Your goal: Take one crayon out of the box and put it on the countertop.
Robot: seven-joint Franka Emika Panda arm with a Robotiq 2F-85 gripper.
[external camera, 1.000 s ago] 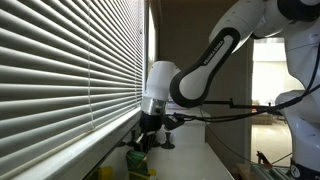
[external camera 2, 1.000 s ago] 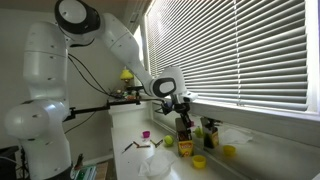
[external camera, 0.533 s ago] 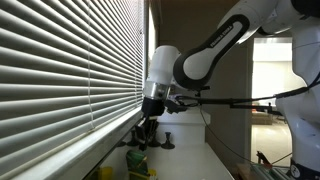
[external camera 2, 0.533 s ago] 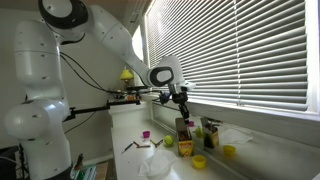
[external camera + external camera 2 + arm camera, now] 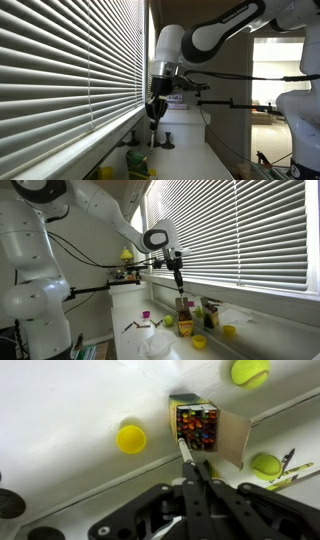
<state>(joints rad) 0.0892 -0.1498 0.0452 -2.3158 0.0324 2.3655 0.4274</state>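
There is clear countertop by the crumpled object below the crayon, farther from the blinds. My gripper will next move away from the blinds and down, and let go of the crayon.
The open crayon box [image 5: 196, 425], full of coloured crayons, stands on the white countertop [image 5: 70, 470] by the window. It also shows in an exterior view [image 5: 184, 309]. My gripper [image 5: 194, 478] is shut on one pale crayon [image 5: 187, 453] and holds it upright, its lower tip still at the box's open top. In both exterior views the gripper [image 5: 153, 108] [image 5: 178, 277] hangs high over the counter, with the crayon's tip [image 5: 181, 290] pointing down.
A yellow round cup [image 5: 131, 438] lies right of the box. Two yellow-green balls [image 5: 250, 371] [image 5: 265, 464] lie near it. Window blinds [image 5: 60, 70] run along the counter's edge. Small yellow items [image 5: 198, 341] and a white crumpled object [image 5: 152, 340] sit nearer the front.
My gripper has risen straight up from the crayon box, lifting the crayon.
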